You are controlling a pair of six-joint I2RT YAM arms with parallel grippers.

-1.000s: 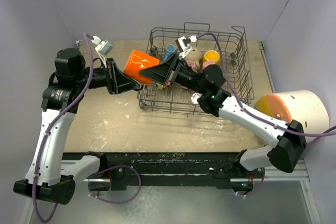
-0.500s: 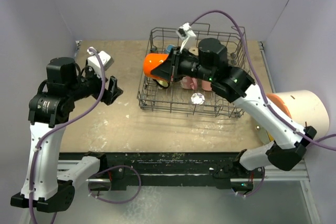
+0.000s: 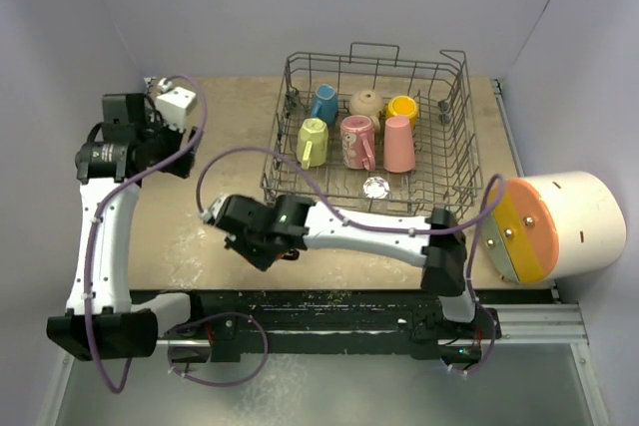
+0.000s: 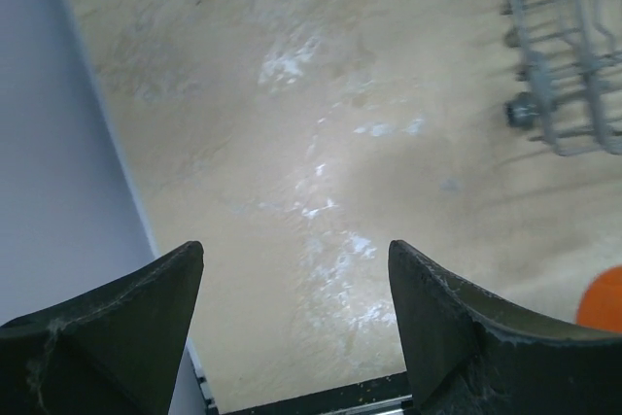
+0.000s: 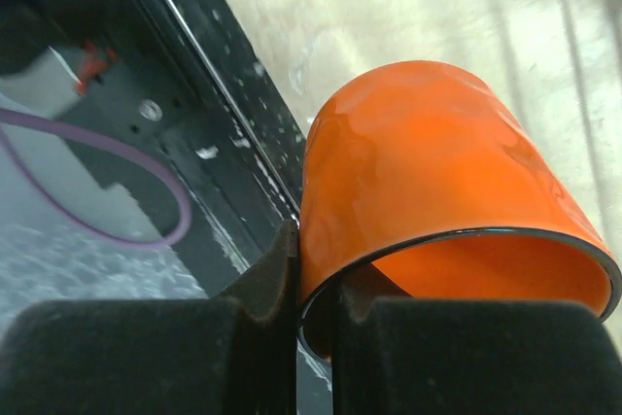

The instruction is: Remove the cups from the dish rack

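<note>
My right gripper, above the bare tabletop point(image 3: 258, 272) beside the black front bar, lowers next until the orange cup stands there and releases the cup's rim.
My right gripper point(image 3: 257, 243) is low over the table's near edge, left of the dish rack point(image 3: 339, 205). In the right wrist view it point(image 5: 316, 259) is shut on the rim of the orange cup point(image 5: 428, 162), one finger inside and one outside. The arm hides this cup from above. A sliver of it shows in the left wrist view point(image 4: 603, 300). The rack holds blue point(image 3: 324, 104), beige point(image 3: 365, 103), yellow point(image 3: 402, 108), pale yellow-green point(image 3: 313, 142), pink mug point(image 3: 357, 142), pink tumbler point(image 3: 398, 144) and clear glass point(image 3: 376, 187) cups. My left gripper point(image 3: 172, 155) is open and empty point(image 4: 296, 328) near the left wall.
A big white cylinder with an orange end point(image 3: 559, 226) lies at the right of the table. The black front rail point(image 3: 329, 301) runs just below the right gripper. The rack's corner point(image 4: 559, 94) shows in the left wrist view. Walls close in left, back and right.
The right arm has carried the orange cup out of the rack area, down and left to the table's near edge. The left arm has pulled back toward the left wall.
</note>
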